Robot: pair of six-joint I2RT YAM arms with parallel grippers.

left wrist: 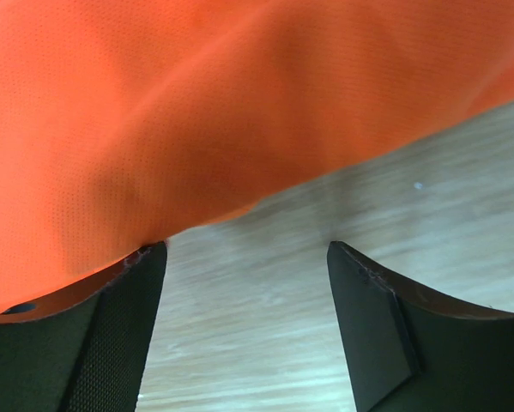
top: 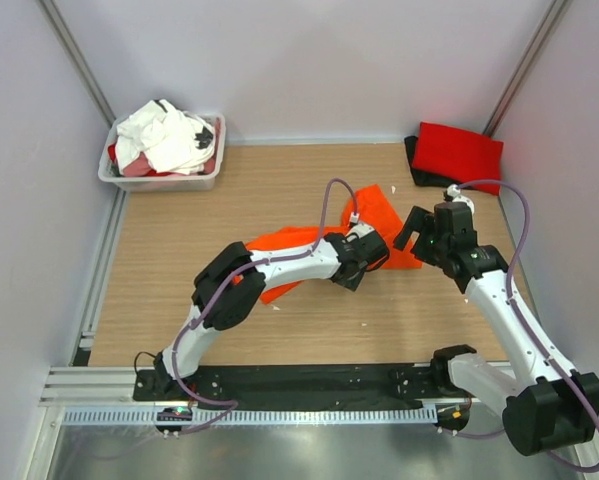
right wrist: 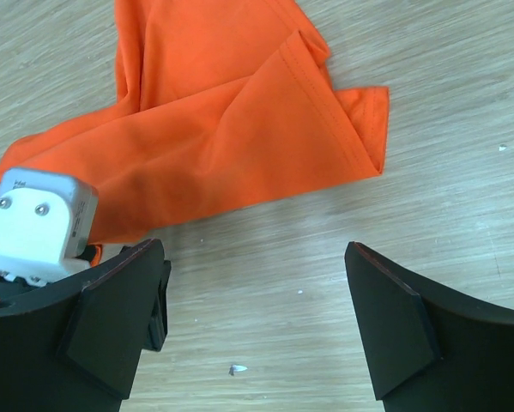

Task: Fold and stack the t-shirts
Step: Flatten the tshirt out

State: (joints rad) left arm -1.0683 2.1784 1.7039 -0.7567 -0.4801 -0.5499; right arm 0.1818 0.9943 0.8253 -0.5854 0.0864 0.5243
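Observation:
I will move my left gripper slightly outward onto the near edge's fold (left wrist: 218, 204) of the shirt next, because only bare wood shows between its fingers.
A bright orange t-shirt (top: 379, 212) lies crumpled in the middle of the wooden table, with its cloth (left wrist: 196, 112) filling the top of the left wrist view. My left gripper (left wrist: 248, 249) is open at the shirt's near edge. Only bare wood shows between its fingers, and the left fingertip (left wrist: 145, 266) touches the hem. My right gripper (right wrist: 252, 253) is open over bare wood just beside the shirt's sleeve (right wrist: 359, 129), holding nothing. A folded red t-shirt (top: 459, 150) lies on a black one (top: 411, 152) at the back right.
A white plastic tub (top: 159, 180) at the back left holds a heap of white shirts (top: 164, 135). The left arm's white wrist block (right wrist: 42, 227) is close to my right gripper's left finger. Grey walls enclose the table on three sides.

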